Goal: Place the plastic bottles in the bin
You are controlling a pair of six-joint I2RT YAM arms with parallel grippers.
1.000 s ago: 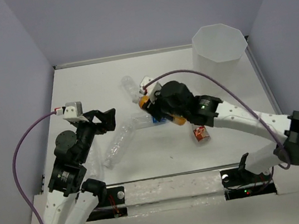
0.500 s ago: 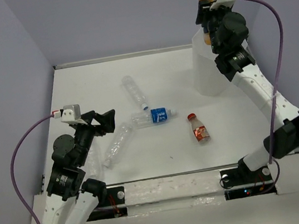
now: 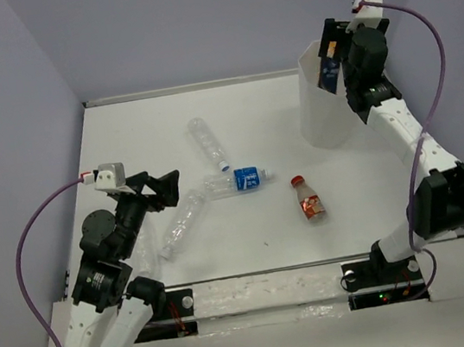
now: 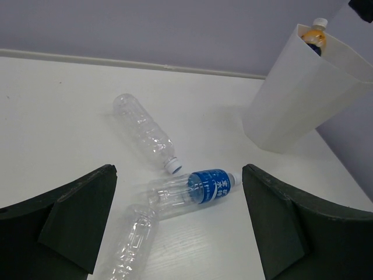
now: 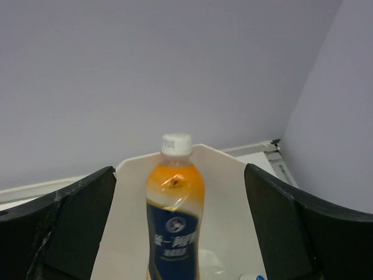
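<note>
I need to bring the fingers of my right gripper, clear of the orange bottle, back and down around the red-labelled bottle's neck point(image 3: 302, 188). It lies below and back from my fingers.
The orange-filled bottle point(image 5: 175, 216) with a dark blue label stands upright and blurred inside the mouth of the white bin point(image 5: 230, 192), between the fingers of my right gripper point(image 5: 179, 175). That gripper is open, with a gap on each side of the bottle. From above, the right gripper point(image 3: 333, 58) hovers over the bin point(image 3: 325, 120) at the back right. On the table lie three clear bottles point(image 3: 207, 142) point(image 3: 183, 224), a blue-labelled clear bottle point(image 3: 238, 181) and a small red-labelled bottle point(image 3: 308, 199). My left gripper point(image 3: 160, 188) is open and empty, apart from the bottles.
The table is boxed in by grey walls at the back and both sides. The bin stands close to the back right corner. In the left wrist view the orange bottle's cap point(image 4: 317, 24) shows above the bin's rim point(image 4: 326, 49).
My right arm lifted the orange bottle from mid-table to above the bin and opened its jaws; the bottle now sits lower, in the bin's mouth. The left arm has not moved.
</note>
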